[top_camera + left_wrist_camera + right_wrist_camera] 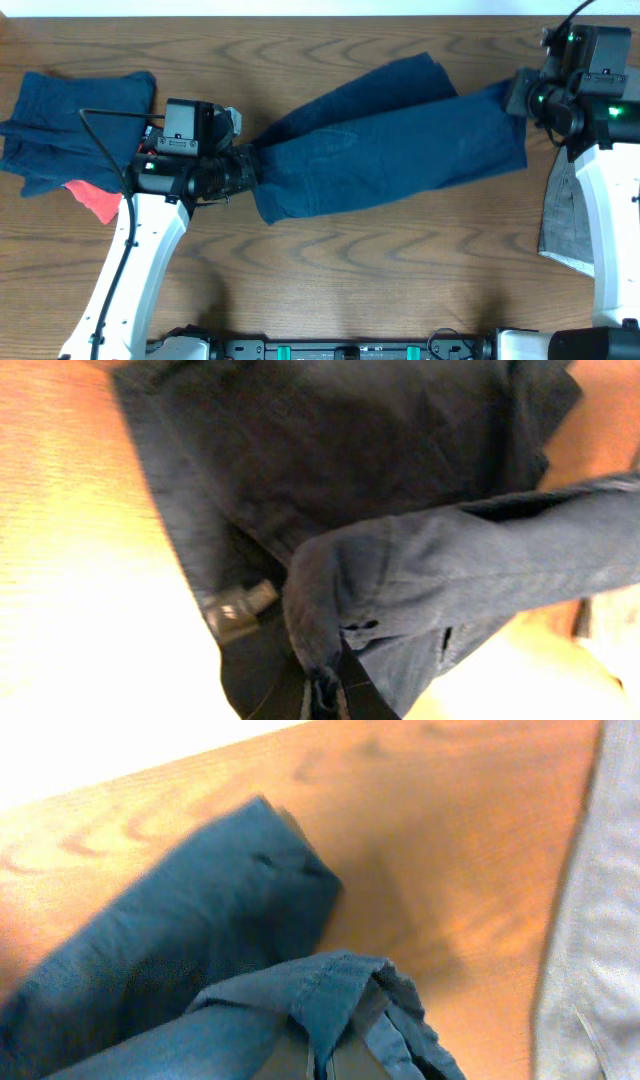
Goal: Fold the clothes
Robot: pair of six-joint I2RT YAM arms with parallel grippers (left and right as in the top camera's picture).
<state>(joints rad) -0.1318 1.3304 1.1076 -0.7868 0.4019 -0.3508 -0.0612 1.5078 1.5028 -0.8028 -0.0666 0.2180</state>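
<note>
The robot's right gripper will shift to the left in the overhead view and down to the lower layer's outer corner (432, 72) (285, 855) to release, because the held edge of the shorts reaches past that corner.
A large dark navy pair of shorts (390, 140) hangs stretched across the middle of the table between my two grippers. My left gripper (248, 170) is shut on its left end; the left wrist view shows the bunched cloth (420, 570) pinched between the fingers (322, 695), with a small pale label (238, 610) beside it. My right gripper (517, 95) is shut on the right end; the right wrist view shows a hemmed edge (330, 990) clamped in the fingers (322, 1065).
A pile of navy garments (75, 125) with a red piece (95, 200) under it lies at the far left. A grey garment (570, 225) lies at the right edge, also in the right wrist view (600, 940). The table (400, 270) is brown wood.
</note>
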